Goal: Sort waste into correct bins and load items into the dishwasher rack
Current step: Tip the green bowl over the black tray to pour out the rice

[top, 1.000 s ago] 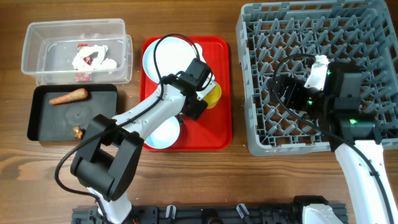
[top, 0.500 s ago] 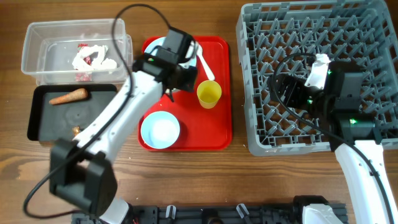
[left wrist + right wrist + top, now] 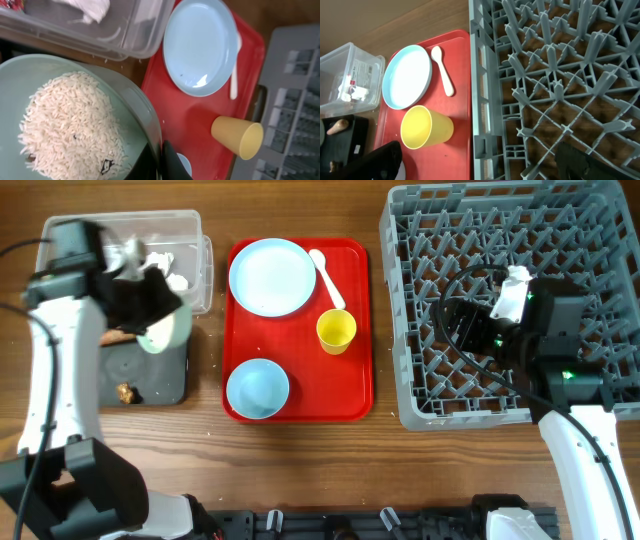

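The robot's left gripper should next tip the rice into the black tray, then cross over and release its bowl between the plate (image 3: 272, 276) and blue bowl, where the red tray is bare.
My left gripper (image 3: 150, 308) is shut on the rim of the pale green bowl (image 3: 165, 330), holding it tilted above the black tray (image 3: 165, 380) beside the clear tub (image 3: 120, 235). In the left wrist view the bowl (image 3: 135, 100) holds loose white rice (image 3: 65, 120), with my fingers (image 3: 162, 160) clamped on its rim. The pale blue plate (image 3: 272, 276), white spoon (image 3: 327, 275), yellow cup (image 3: 336, 331) and pale blue bowl (image 3: 258, 388) sit on the red tray (image 3: 350, 380). My right gripper (image 3: 460, 320) is open and empty over the grey rack (image 3: 560, 220).
Crumpled white paper (image 3: 165, 262) lies in the clear tub. A small brown lump (image 3: 126, 392) lies in the black tray; the carrot-like stick (image 3: 337, 126) is mostly hidden under my left arm overhead. The right wrist view shows the cup (image 3: 425, 127) by the rack wall (image 3: 480, 100).
My left arm has swung left from the red tray, carrying the green bowl to above the black tray. The plate, spoon and cup are uncovered. The right arm has not moved.
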Controlling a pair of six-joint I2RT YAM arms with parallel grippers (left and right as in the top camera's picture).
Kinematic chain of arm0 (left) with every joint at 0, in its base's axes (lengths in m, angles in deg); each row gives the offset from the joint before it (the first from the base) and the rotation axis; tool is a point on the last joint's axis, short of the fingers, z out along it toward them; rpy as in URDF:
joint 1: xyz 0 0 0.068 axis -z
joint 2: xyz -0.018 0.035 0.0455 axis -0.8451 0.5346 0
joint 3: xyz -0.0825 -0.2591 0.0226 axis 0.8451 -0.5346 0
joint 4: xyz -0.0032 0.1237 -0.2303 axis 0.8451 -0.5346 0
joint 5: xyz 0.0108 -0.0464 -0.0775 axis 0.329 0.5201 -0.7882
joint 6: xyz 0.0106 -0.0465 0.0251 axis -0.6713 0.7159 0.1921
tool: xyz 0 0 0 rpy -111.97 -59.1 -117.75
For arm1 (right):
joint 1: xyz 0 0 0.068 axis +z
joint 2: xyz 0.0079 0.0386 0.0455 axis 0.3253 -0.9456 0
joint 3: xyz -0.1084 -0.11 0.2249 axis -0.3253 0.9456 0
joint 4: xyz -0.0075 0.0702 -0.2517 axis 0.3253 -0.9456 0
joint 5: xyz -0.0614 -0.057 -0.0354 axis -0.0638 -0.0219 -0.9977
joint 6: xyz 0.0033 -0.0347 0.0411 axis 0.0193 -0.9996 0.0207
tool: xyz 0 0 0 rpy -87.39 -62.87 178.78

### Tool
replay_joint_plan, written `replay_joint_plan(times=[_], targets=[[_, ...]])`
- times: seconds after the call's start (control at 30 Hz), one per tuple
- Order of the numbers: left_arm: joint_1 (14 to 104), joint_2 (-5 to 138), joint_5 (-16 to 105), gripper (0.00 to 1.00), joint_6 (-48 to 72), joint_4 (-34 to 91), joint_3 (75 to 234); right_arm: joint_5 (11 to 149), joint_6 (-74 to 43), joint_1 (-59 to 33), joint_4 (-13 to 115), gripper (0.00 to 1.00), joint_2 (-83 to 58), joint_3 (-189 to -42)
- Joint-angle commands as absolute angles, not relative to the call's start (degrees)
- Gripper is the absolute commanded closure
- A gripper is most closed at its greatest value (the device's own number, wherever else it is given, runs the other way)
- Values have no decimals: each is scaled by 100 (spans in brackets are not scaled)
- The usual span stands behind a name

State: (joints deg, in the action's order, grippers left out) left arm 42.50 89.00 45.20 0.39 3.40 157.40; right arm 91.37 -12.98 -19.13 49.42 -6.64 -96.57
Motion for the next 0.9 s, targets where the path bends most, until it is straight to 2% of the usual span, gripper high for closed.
replay_joint_plan(times=[0.0, 0.4, 0.87], targets=[[3468, 8889, 3110, 96, -809, 432, 15613, 9209, -1257, -1884, 4964, 0, -701, -9758], [1968, 9568, 653, 96, -1788, 504, 14730, 9211, -1259, -1882, 4961, 0, -701, -9758], [1402, 9990, -1181, 96, -1757, 762, 14688, 9277, -1255, -1882, 4961, 0, -701, -9758]])
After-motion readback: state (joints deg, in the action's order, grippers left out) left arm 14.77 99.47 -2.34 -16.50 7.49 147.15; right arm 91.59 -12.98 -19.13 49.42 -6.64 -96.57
